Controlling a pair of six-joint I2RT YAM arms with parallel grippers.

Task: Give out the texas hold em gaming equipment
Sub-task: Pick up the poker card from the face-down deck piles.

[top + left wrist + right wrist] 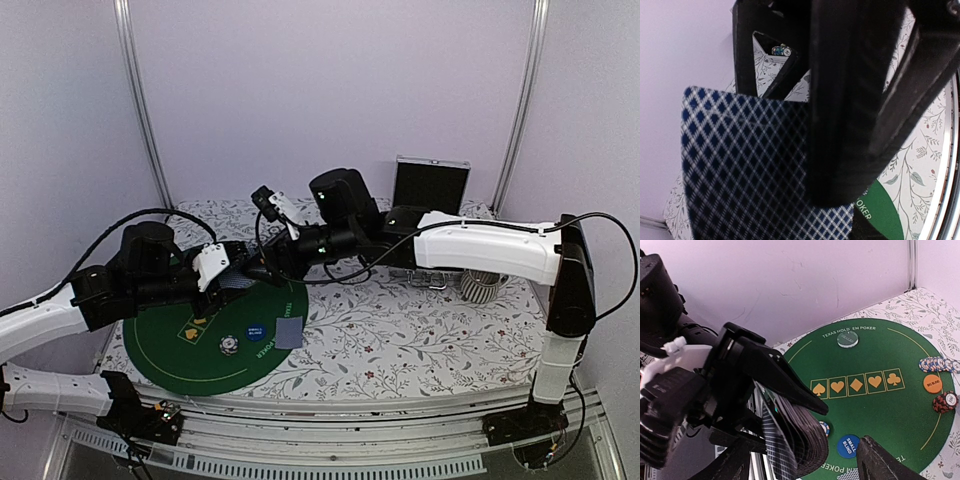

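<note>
Next, my right gripper will move slightly up and shut its wide-apart fingers on the protruding card's edge point(791, 464), as that edge already stands out from the deck between them.
My left gripper point(240, 268) is shut on a thick deck of playing cards point(807, 442) with blue diamond backs point(740, 165), held above the far edge of the green poker mat point(170, 350). One card point(774, 452) sticks out from the deck's near side. My right gripper point(264, 266) is open, and its fingertips point(885, 465) stand wide apart on either side of the deck without touching it. On the mat lie a single card point(288, 332), a blue small-blind disc point(847, 446), an orange disc point(932, 383), a grey-green disc point(847, 339) and striped chips point(939, 363).
A silver-and-black case point(431, 185) stands upright at the back right. A ribbed cup point(483, 286) lies under the right arm's forearm. A chip stack point(229, 345) sits beside the blue disc point(256, 335). The floral cloth point(400, 340) covers the table.
</note>
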